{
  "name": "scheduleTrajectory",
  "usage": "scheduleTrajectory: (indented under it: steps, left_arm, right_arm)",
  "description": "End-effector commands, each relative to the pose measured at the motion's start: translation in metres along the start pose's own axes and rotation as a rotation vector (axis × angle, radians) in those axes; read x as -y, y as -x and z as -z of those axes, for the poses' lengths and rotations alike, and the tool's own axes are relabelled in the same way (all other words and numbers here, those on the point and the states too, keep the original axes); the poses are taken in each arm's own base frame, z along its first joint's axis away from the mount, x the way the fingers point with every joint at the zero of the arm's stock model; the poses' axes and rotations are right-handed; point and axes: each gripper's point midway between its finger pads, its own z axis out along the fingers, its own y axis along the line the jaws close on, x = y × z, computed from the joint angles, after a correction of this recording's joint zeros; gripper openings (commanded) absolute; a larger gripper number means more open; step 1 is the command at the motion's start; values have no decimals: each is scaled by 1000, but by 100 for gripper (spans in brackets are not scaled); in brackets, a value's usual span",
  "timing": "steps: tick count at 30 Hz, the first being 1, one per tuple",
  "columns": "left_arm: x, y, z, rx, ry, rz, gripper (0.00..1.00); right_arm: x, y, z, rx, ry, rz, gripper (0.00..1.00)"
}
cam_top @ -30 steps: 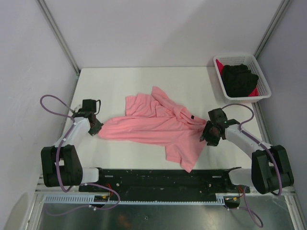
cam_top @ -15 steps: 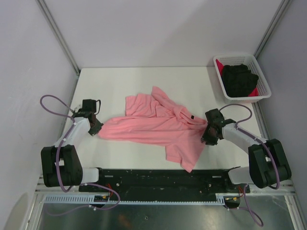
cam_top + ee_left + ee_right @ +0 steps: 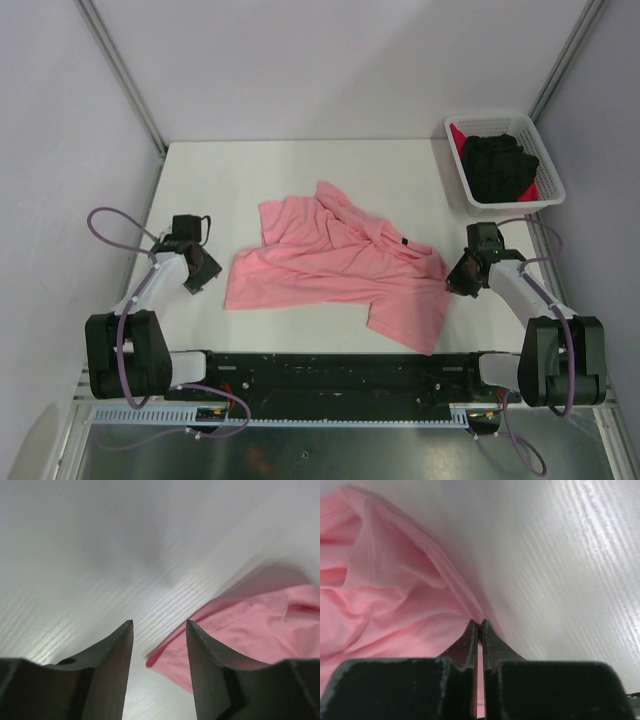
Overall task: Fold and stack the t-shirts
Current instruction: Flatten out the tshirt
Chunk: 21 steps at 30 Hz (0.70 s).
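Observation:
My left gripper comes down and back, toward the right in the top view, onto the shirt's near corner [image 3: 230,304] [image 3: 154,663] next, since that end of the shirt lies free.
The salmon-pink t-shirt [image 3: 335,268] lies crumpled across the middle of the table, its dark neck label [image 3: 405,241] facing up. At the shirt's left end my left gripper [image 3: 200,276] stands open. In the left wrist view the shirt's corner [image 3: 235,632] lies on the table just past the open left gripper [image 3: 160,625], held by nothing. My right gripper [image 3: 456,281] is shut on the shirt's right edge, and in the right wrist view the pink cloth [image 3: 390,595] runs in between the closed right gripper's [image 3: 480,624] tips. A black t-shirt [image 3: 500,166] and a bright red one [image 3: 459,134] lie in the basket.
The white lattice basket [image 3: 492,118] stands at the back right corner of the table. Grey walls and metal frame posts close in the left, right and back sides. A black rail runs along the near edge between the arm bases.
My left gripper has opened and let go of the shirt's left end. My right gripper has shut on the right edge and moved right, dragging the shirt that way.

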Motion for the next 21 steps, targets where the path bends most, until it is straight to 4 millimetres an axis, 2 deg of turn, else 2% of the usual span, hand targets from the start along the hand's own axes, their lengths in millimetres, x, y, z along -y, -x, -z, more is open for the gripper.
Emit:
scheduleTrajectory:
  steps: [1, 12, 16, 21]
  left_arm:
    - [4, -9, 8, -7, -78, 10, 53]
    - [3, -59, 11, -64, -126, -48, 47]
    - [7, -71, 8, -84, -115, -63, 47]
    - [7, -74, 3, -79, -69, -71, 47]
  right_arm:
    - [-7, -5, 4, -40, 23, 40, 0]
    - [-14, -7, -3, -57, 46, 56, 0]
    - [-16, -6, -4, -56, 56, 60, 0]
    - [-20, -7, -4, -61, 70, 63, 0]
